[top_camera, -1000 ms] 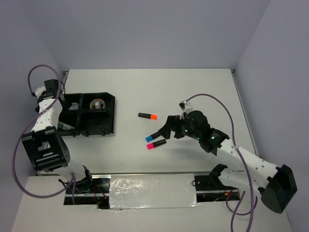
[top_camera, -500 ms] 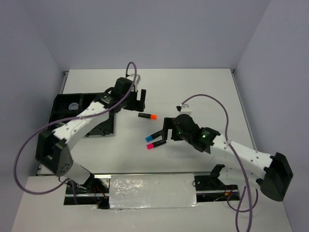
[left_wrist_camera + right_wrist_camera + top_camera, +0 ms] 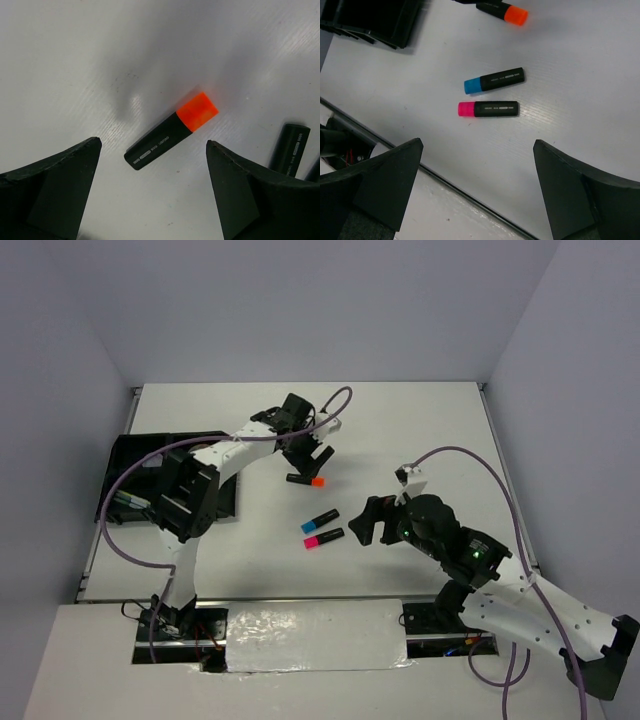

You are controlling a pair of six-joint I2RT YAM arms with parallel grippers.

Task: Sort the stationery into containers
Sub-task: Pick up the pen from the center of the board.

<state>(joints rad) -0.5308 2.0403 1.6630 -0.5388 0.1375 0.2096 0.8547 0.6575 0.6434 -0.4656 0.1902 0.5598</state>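
Note:
I will next bring my left gripper down toward the orange end of the highlighter below, then close its fingers where orange meets black (image 3: 312, 481) (image 3: 184, 122).
Three short black highlighters lie on the white table. The orange-ended one (image 3: 305, 480) (image 3: 170, 132) (image 3: 502, 11) lies just below my left gripper (image 3: 309, 460) (image 3: 153, 145), which hangs over it, open and holding nothing. The blue-ended one (image 3: 320, 521) (image 3: 494, 81) and the pink-ended one (image 3: 323, 537) (image 3: 488, 108) lie side by side, just left of my right gripper (image 3: 363, 521) (image 3: 478, 144), which is open and empty above the table. The black divided tray (image 3: 130, 455) (image 3: 375, 20) sits at the far left, partly hidden by my left arm.
A black highlighter end (image 3: 290, 147) shows at the right edge of the left wrist view. The table's near edge, with a dark slot (image 3: 445, 182), runs close under my right gripper. Grey walls close the table at the back and sides.
My left arm swung from the tray at the far left across to the orange highlighter, its jaws opening fully. My right gripper drew back a little to the right of the blue and pink highlighters.

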